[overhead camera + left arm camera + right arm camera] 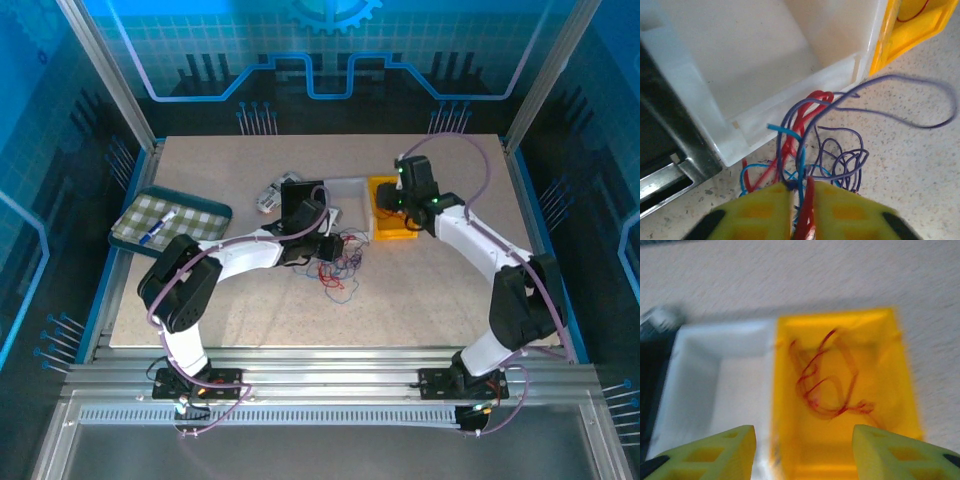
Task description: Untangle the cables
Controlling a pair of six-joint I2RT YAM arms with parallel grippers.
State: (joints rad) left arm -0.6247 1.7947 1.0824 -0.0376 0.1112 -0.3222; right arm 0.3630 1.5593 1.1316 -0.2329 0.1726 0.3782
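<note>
My right gripper comes back from the yellow bin (835,316) and down to the tangle's near red pieces of cable next, since they still lie mixed with blue and purple.
A tangle of thin red, blue and purple cables (340,268) lies on the table just in front of the white bin (350,190). My left gripper (800,200) is shut on a red strand (795,125) and a blue strand (785,131) at the near edge of the tangle. Purple loops (850,150) spread to its right, over the table. My right gripper (804,450) hangs open over the yellow bin (835,316), with nothing between its fingers. One loose red cable (825,385) lies curled on that bin's floor.
The white bin (790,105) and the yellow bin (900,35) stand side by side at the table's centre back. A teal tray (125,232) with a checked cloth and a pen sits at the left. An open black bin (300,205) and small grey items stand behind the left gripper (325,245).
</note>
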